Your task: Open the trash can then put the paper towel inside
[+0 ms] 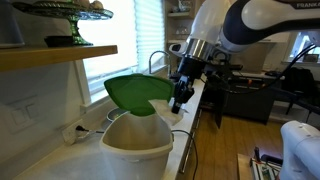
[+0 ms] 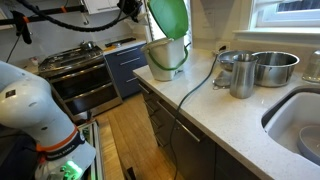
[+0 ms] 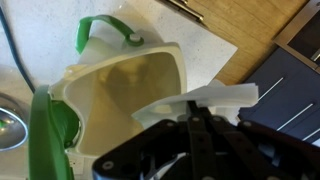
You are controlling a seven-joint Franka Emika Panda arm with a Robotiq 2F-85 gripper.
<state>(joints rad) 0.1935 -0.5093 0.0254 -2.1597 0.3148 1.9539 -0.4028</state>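
I should move my gripper to the left in the wrist view next, over the trash can's opening (image 3: 122, 98), to let go of the paper towel (image 3: 205, 100), because it still sticks out over the trash can's rim.
The cream trash can (image 1: 135, 140) stands on the counter with its green lid (image 1: 138, 92) swung up and open; it also shows in an exterior view (image 2: 166, 57) with the lid (image 2: 169, 17) upright. In the wrist view the can's open mouth (image 3: 120, 85) lies below, the lid (image 3: 52, 135) at the left. My gripper (image 1: 180, 97) hangs just beside and above the can's rim. In the wrist view the gripper (image 3: 195, 103) is shut on a white paper towel (image 3: 205, 100), held over the can's edge.
A white counter (image 2: 225, 125) runs past two metal pots (image 2: 272, 66) and a sink (image 2: 300, 125). A black cable (image 2: 195, 85) crosses the counter. A stove (image 2: 85, 70) stands beyond the can. A shelf (image 1: 50, 55) and window sit above.
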